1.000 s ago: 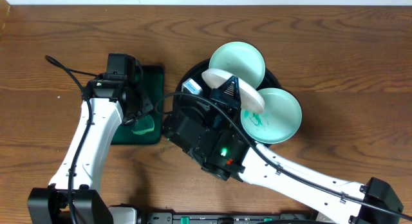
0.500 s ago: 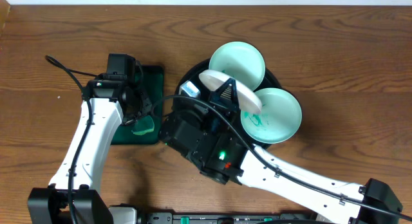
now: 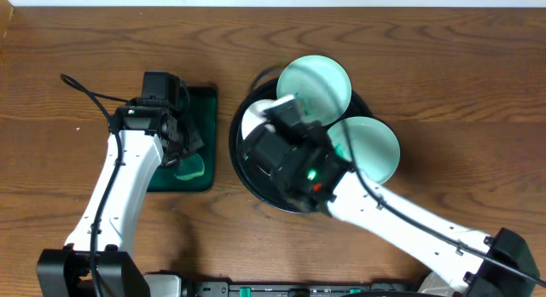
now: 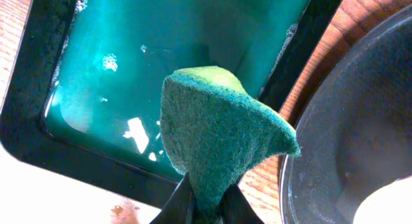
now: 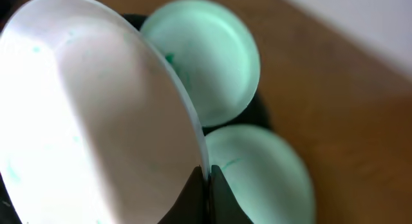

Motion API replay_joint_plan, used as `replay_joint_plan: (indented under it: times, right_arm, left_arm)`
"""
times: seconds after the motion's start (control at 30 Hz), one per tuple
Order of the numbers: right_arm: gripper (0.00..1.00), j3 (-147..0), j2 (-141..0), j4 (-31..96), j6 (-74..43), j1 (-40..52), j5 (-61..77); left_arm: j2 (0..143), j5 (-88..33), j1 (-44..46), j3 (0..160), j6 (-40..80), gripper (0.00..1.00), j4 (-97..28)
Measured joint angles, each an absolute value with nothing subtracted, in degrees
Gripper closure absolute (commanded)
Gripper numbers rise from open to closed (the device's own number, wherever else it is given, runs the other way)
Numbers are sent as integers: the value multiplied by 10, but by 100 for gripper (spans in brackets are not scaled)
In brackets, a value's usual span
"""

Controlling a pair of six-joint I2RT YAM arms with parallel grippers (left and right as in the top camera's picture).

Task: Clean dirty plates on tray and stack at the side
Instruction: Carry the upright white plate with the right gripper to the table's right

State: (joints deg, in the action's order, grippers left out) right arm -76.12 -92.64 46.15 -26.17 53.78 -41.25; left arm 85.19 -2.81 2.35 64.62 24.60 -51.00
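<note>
Empty tabletop lies past the pale-mint plates, to the right of my right gripper in the overhead view, so I will carry the plate there, lower it and release.
In the right wrist view my right gripper (image 5: 207, 180) is shut on the rim of a white plate (image 5: 90, 121), held tilted on edge above the tray. From overhead that plate (image 3: 258, 114) shows only partly beside the arm, over the left part of the round black tray (image 3: 241, 165). Two pale-mint plates lie on the tray: one at the back (image 3: 313, 84) and one at the right (image 3: 372, 148) with teal smears. My left gripper (image 4: 206, 203) is shut on a folded green sponge (image 4: 219, 121), held above the small dark green tray (image 4: 161, 50).
The green rectangular tray (image 3: 201, 105) holds soapy liquid and sits just left of the black tray, with a narrow strip of wooden table (image 3: 444, 75) between them. A black cable (image 3: 85, 88) trails from the left arm across the table.
My right arm has come down over the black tray, lowering the held plate. The left arm and the sponge have stayed where they were.
</note>
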Motion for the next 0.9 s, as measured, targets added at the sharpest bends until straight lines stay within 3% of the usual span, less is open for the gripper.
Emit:
replay_joint_plan:
  times: [0.3, 0.9]
  right_arm:
    - [99, -761, -926, 472, -428, 390, -300]
    - [99, -761, -925, 512, -463, 6, -224]
  left_arm:
    - [852, -28, 23, 646, 246, 93, -512]
    - [852, -28, 23, 646, 246, 93, -512]
